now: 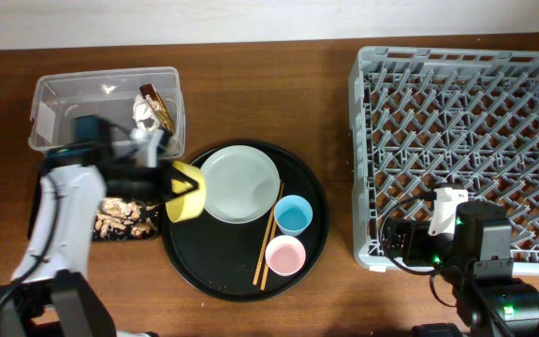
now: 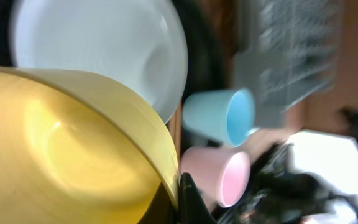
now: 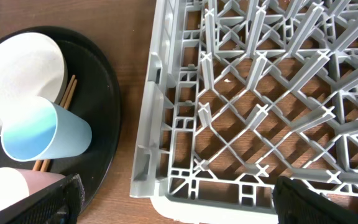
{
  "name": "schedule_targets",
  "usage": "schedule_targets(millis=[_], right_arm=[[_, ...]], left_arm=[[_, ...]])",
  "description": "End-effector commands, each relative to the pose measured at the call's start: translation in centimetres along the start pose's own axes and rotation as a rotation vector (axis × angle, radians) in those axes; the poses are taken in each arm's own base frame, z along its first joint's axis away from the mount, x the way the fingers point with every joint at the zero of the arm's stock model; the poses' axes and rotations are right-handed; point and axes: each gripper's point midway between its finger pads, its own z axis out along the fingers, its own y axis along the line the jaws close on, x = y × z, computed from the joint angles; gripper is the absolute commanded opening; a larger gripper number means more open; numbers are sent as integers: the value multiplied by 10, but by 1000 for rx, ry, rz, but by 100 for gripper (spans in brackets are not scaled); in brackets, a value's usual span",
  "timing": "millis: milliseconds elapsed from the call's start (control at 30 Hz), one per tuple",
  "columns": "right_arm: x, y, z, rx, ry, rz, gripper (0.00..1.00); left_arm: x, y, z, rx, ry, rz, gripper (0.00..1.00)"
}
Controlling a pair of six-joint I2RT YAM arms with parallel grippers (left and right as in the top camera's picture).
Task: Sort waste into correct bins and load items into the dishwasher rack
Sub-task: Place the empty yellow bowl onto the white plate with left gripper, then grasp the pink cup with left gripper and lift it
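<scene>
The left gripper moves the small yellow bowl (image 1: 183,190) toward the right in the overhead view and down onto the grey-green plate (image 1: 240,183) next. The plate's empty middle lies beside the bowl.
My left gripper (image 1: 162,180) is shut on the rim of the small yellow bowl (image 1: 183,190) and holds it tilted at the left edge of the round black tray, beside the grey-green plate (image 1: 240,183). In the left wrist view the jaws (image 2: 178,199) pinch the bowl's wall (image 2: 61,149). The plate (image 2: 104,43), blue cup (image 2: 219,116) and pink cup (image 2: 219,177) lie beyond. The blue cup (image 1: 294,215), pink cup (image 1: 284,255) and chopsticks (image 1: 269,234) sit on the tray. My right gripper (image 3: 179,208) is open and empty over the front left corner of the grey rack (image 1: 356,168).
The round black tray (image 1: 223,257) lies in the middle. The clear tub (image 1: 64,94) at back left holds white tissue (image 1: 143,112) and a brown-gold wrapper (image 1: 157,105). The shallow black tray (image 1: 148,234) holds tan food scraps (image 1: 120,217), partly under my left arm.
</scene>
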Motion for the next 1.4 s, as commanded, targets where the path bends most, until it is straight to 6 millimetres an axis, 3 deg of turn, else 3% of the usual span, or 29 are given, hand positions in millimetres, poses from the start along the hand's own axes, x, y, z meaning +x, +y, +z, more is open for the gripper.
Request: schedule_targets(millis=[0, 67, 200, 333, 500, 567, 633, 733, 867, 933, 1000, 1133, 1267, 1367], right_arm=[[-5, 2, -4, -10, -15, -4, 98], [-5, 2, -4, -10, -15, -4, 98], [-5, 2, -4, -10, -14, -4, 99], [-4, 2, -4, -10, -11, -3, 98], [-4, 2, -4, -10, -11, -3, 98], [-4, 2, -4, -10, -11, -3, 98], [-4, 2, -4, -10, -11, -3, 98], [-4, 2, -4, -10, -11, -3, 98], [-3, 2, -4, -9, -8, -3, 98], [-3, 2, -4, -9, -8, -3, 98], [-3, 2, -4, -9, -8, -3, 98], [-3, 2, -4, -9, -8, -3, 98], [-3, 2, -4, -9, -7, -3, 99], [-3, 2, -4, -9, -7, -3, 98]], left_arm=[[13, 6, 26, -297, 112, 116, 0], [10, 0, 42, -385, 112, 173, 0], [-15, -40, 74, -358, 19, 385, 0], [-19, -41, 105, -414, 20, 472, 0], [-9, -16, 133, -428, 112, 434, 2], [-10, -16, 133, -427, 108, 435, 9], [-10, -16, 133, -427, 108, 435, 26], [-11, -18, 131, -427, 109, 434, 33], [-10, -47, 97, -430, 124, 427, 41], [7, -74, 80, -334, 147, 418, 49], [22, -80, 78, -289, 196, 390, 49], [62, -70, 82, -306, 337, 346, 50], [107, -62, 105, -308, 454, 383, 50], [128, -54, 124, -305, 478, 405, 50]])
